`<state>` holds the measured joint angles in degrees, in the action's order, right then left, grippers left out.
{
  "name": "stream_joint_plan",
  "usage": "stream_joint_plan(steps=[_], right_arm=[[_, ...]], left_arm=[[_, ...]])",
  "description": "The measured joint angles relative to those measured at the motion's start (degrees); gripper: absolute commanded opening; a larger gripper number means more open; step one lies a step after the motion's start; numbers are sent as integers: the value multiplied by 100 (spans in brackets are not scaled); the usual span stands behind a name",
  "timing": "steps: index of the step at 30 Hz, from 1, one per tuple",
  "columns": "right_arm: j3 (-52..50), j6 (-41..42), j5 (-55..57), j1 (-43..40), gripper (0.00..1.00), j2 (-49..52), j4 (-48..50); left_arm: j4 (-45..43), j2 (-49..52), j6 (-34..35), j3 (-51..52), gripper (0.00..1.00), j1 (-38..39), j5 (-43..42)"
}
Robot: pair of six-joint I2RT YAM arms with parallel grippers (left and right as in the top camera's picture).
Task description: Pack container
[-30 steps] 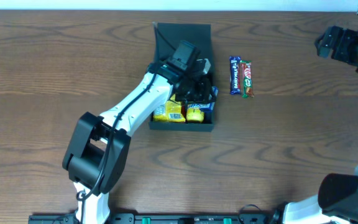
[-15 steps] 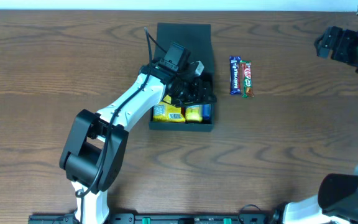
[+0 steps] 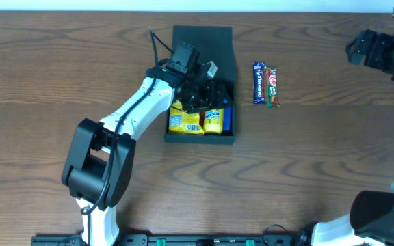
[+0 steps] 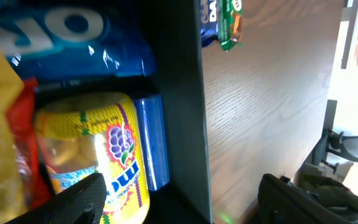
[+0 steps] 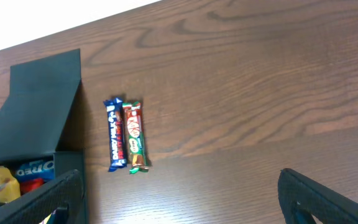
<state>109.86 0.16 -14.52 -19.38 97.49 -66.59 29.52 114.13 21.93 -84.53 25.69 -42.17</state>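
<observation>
The green and red bar isn't packed yet and lies below, toward the container (image 3: 226,137). My right gripper needs to move that way next and go down over the bar's far half (image 3: 271,78).
The container (image 3: 226,137) is a dark green box in the middle of the table, its flap lid (image 3: 202,42) folded back at the far side. Yellow packets (image 3: 187,120) and a blue packet (image 3: 227,121) lie inside. My left gripper (image 3: 209,94) hovers open over the box's far half, holding nothing. In the left wrist view its fingers (image 4: 82,199) straddle a yellow packet (image 4: 107,149), a blue packet (image 4: 151,143) and the box wall (image 4: 179,93). My right gripper (image 3: 358,48) stands open at the far right, raised above the table, with bare table between its fingers (image 5: 42,199).
Two bars lie side by side on the table just right of the container: a blue one (image 3: 258,82) and a green and red one (image 3: 271,87). In the right wrist view, the blue bar (image 5: 115,134) and the green and red bar (image 5: 135,134) lie beside the container (image 5: 36,106).
My left gripper has opened and drawn back toward the lid side of the box, uncovering more of the yellow packets. The right arm has not moved.
</observation>
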Motion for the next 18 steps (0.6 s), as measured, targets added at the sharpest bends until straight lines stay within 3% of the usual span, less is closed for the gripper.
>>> stream_joint_plan(steps=[4, 7, 14, 18], right_arm=[[-26, 2, -79, 33, 97, 35, 22], [-170, 33, -247, 203, 89, 258, 125], [-354, 155, -380, 1056, 89, 1620, 476], [-358, 376, -166, 1617, 77, 2328, 1023]], left_arm=[[105, -358, -289, -199, 83, -125, 501], [339, -822, -568, -389, 89, -155, 1506], [811, -1364, -1141, -490, 95, -186, 3928], [1036, -1351, -1366, -487, 95, -280, 4616]])
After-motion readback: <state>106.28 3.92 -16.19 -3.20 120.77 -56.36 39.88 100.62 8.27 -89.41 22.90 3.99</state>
